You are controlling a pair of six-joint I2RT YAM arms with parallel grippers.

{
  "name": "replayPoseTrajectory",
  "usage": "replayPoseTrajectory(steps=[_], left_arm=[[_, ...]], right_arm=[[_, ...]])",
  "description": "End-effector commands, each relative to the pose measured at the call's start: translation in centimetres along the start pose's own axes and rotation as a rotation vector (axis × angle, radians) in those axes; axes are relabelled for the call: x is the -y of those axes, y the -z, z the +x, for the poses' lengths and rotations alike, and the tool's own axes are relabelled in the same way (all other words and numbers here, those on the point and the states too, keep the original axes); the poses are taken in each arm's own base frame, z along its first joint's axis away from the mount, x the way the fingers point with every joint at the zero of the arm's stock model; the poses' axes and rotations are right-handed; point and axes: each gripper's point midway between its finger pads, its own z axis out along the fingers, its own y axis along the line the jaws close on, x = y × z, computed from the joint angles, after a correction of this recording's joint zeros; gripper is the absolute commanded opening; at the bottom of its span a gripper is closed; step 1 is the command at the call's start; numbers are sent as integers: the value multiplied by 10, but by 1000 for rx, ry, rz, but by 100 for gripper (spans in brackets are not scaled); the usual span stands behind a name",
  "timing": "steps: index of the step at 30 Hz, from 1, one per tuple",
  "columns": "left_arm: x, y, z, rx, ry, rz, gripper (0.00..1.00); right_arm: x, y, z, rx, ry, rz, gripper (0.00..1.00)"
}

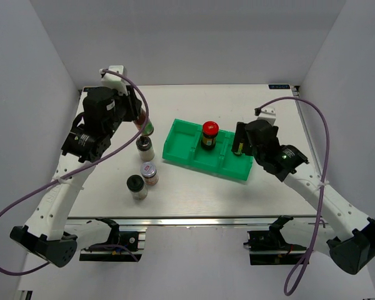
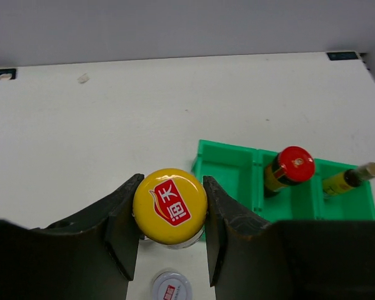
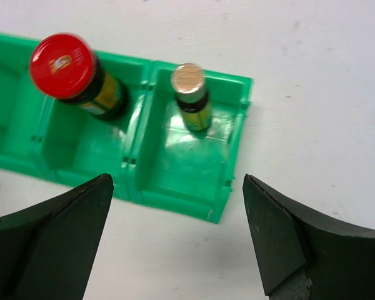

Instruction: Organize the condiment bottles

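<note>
The free tray bottom (image 1: 236, 165) beside the tan-capped bottle is below my left gripper, to its right in the top view, so I should cross the tray (image 1: 175, 140), lower and release the yellow-capped sauce bottle.
A yellow-capped sauce bottle (image 2: 170, 205) sits between the pads of my left gripper (image 2: 172, 187), which is shut on its cap. In the top view the left gripper (image 1: 142, 122) holds that bottle (image 1: 147, 129) just left of the green tray (image 1: 175, 140). A red-lidded brown jar (image 1: 209, 134) stands in the tray's middle compartment. A slim bottle (image 3: 190, 94) with a tan cap stands in the right compartment. My right gripper (image 3: 177, 187) hovers wide open over that compartment's near rim, holding nothing. On the table stand a dark-capped jar (image 1: 145, 147), a silver-lidded jar (image 1: 149, 172) and a black-capped shaker (image 1: 136, 186).
The tray's left compartment (image 2: 228, 169) holds nothing. White walls close in the table on the left, right and back. The three loose jars cluster between the left arm and the tray's near-left corner.
</note>
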Motion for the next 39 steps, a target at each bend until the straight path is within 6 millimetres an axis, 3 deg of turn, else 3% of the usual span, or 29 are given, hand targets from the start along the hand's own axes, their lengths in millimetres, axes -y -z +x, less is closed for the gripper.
replayPoseTrajectory(steps=[1,6,7,8,9,11,12,13,14,15,17,20,25,34,39], left_arm=[[53,6,-50,150,2,238,0],[105,-12,-34,109,-41,326,0],[127,-15,-24,87,-67,364,0],[138,-14,-27,99,-77,377,0],[162,-8,-22,92,-98,428,0],[186,-16,-11,73,-147,435,0],[198,-13,-14,83,-160,452,0],[218,-7,-8,80,-188,492,0],[232,-13,4,61,-207,509,0],[242,-10,0,71,-210,529,0],[264,-13,13,47,-231,558,0],[282,-10,7,64,-222,588,0],[312,-11,21,72,-213,659,0],[331,-36,40,122,-184,658,0],[348,-52,64,76,-192,686,0]], right_arm=[[35,14,-21,95,-92,173,89],[79,24,-9,97,-164,364,89],[85,26,-8,102,-177,381,89],[92,26,-2,95,-179,407,89],[104,27,-1,115,-239,465,89],[121,30,15,70,-260,539,89],[130,27,29,33,-279,570,90],[133,25,33,32,-300,569,89],[134,21,39,21,-308,562,89],[140,13,59,-36,-323,555,89],[139,5,61,-30,-350,493,89],[144,3,69,-23,-396,449,89],[152,14,64,36,-433,452,89],[148,14,62,48,-430,419,90],[149,13,62,53,-428,418,89]])
